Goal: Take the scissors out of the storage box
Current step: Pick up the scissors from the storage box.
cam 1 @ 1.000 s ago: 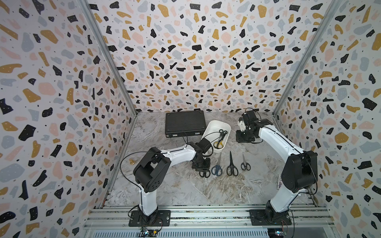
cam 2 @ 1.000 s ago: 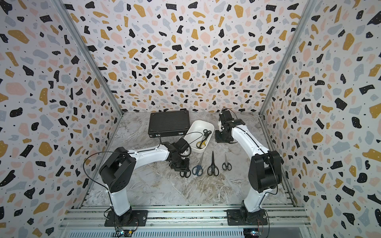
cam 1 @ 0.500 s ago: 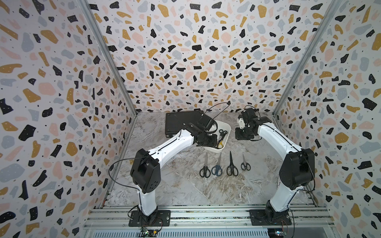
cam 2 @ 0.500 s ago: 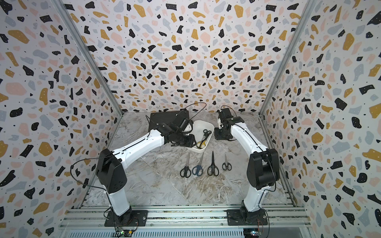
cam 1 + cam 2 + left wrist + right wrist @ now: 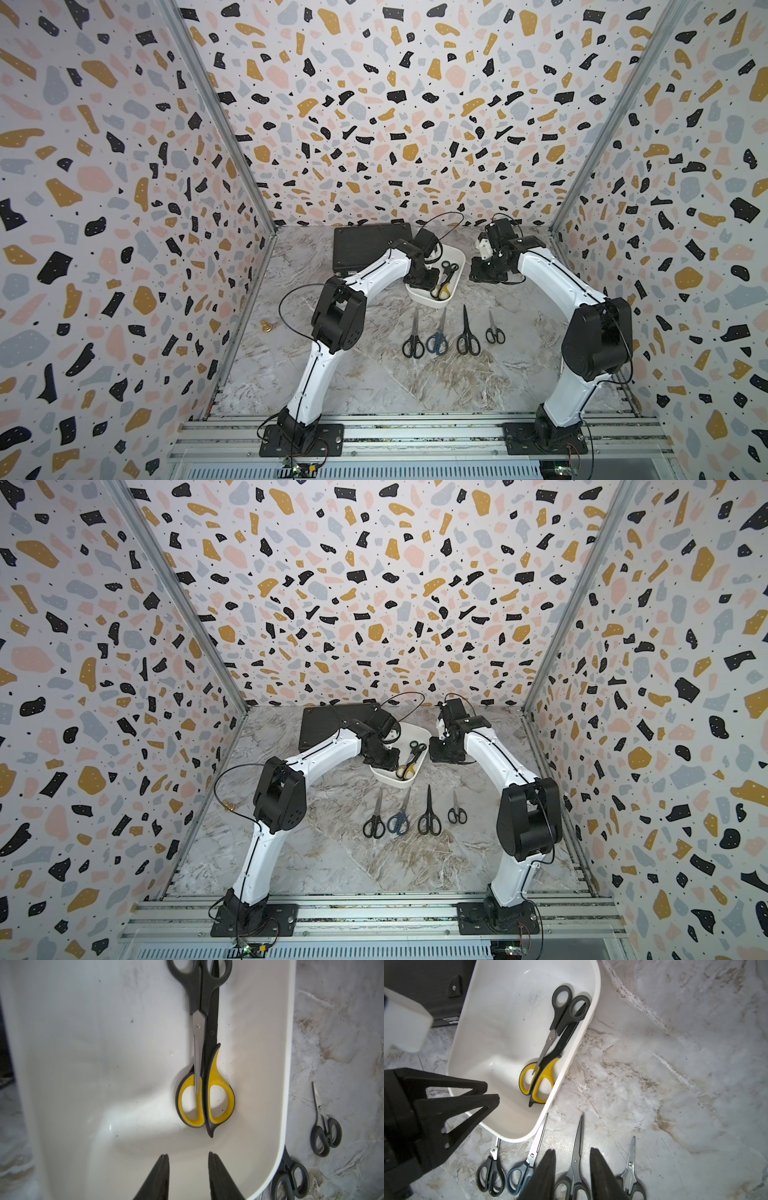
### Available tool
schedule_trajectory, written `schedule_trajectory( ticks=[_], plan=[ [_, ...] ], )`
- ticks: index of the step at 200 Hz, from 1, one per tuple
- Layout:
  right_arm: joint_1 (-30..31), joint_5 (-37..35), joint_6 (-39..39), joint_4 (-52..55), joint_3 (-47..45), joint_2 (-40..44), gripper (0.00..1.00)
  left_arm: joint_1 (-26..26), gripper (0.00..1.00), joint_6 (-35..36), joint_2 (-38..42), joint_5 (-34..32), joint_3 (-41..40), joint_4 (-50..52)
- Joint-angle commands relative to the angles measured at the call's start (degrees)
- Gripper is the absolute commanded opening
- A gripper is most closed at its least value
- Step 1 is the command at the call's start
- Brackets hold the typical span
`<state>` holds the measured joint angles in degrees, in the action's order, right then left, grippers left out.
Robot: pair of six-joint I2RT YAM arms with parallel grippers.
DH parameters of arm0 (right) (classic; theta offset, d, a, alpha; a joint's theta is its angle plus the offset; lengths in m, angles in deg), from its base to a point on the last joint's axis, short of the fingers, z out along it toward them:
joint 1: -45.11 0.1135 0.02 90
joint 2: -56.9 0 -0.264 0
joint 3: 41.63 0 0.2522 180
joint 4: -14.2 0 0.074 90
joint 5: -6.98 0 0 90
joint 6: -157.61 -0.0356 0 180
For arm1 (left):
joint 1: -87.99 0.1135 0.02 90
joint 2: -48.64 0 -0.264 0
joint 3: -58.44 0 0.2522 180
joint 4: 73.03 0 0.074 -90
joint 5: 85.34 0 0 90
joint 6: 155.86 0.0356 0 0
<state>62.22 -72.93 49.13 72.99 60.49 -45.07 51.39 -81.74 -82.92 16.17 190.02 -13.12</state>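
My left gripper lowers into the box next and closes on the outer rim of the yellow scissors' loop (image 5: 178,1100) under the steel blade, as the box's open bottom borders it.
The white storage box (image 5: 432,305) (image 5: 392,782) stands at mid table. Two pairs of scissors lie inside along its right wall: a yellow-and-black pair (image 5: 441,291) (image 5: 217,1082) (image 5: 548,1070) and, on top of it, a black-handled pair (image 5: 449,268) (image 5: 199,991) (image 5: 562,1014) with steel blades. My left gripper (image 5: 424,283) (image 5: 188,1155) hangs open over the box's near end, just short of the yellow handles, and holds nothing. My right gripper (image 5: 484,272) (image 5: 572,1150) hovers open and empty to the right of the box. Several more scissors (image 5: 467,340) (image 5: 429,820) lie in a row on the table in front of the box.
A flat black case (image 5: 365,245) lies behind and to the left of the box, under my left forearm. A small brass object (image 5: 266,327) sits near the left wall. Patterned walls close in the table on three sides.
My left gripper has left a black-handled pair at the left end of the row and swung back over the box. The right arm has hardly moved.
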Motion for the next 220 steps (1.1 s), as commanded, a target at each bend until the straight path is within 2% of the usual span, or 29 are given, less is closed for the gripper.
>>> schedule_trajectory(
  ticks=[1, 43, 103, 129, 159, 195, 220],
  plan=[
    [-0.14, 1.16, -1.21, -0.05, -0.39, 0.17, 0.34, 0.21, 0.36, 4.36, -3.18, 1.82, 4.91, 0.31],
    [-0.23, 0.88, -0.55, 0.65, -0.49, 0.18, 0.34, 0.08, 0.37, 6.92, -8.48, -2.81, 9.45, 4.06],
    [-0.23, 0.86, 0.16, 1.81, 0.91, -0.37, 0.34, -1.05, 0.37, 9.63, -13.74, -6.34, 12.25, 4.64],
    [-0.18, 0.54, 0.46, 2.34, 1.38, -0.4, 0.34, -2.07, 0.36, 9.73, -16.22, -9.99, 13.23, 5.83],
    [-0.23, 0.6, 0.49, 2.75, 1.55, -0.34, 0.34, -1.99, 0.22, 8.85, -18.18, -10.39, 13.69, 6.18],
    [-0.21, 0.72, 0.84, 3.25, 2.12, -0.97, 0.34, -1.81, 0.06, 8.5, -18.06, -7.36, 14.36, 4.19],
    [-0.23, 0.57, 0.87, 3.31, 2.35, -1.2, 0.34, -1.72, 0.0, 8.16, -15.98, -6.56, 18.96, 5.08]
  ],
)
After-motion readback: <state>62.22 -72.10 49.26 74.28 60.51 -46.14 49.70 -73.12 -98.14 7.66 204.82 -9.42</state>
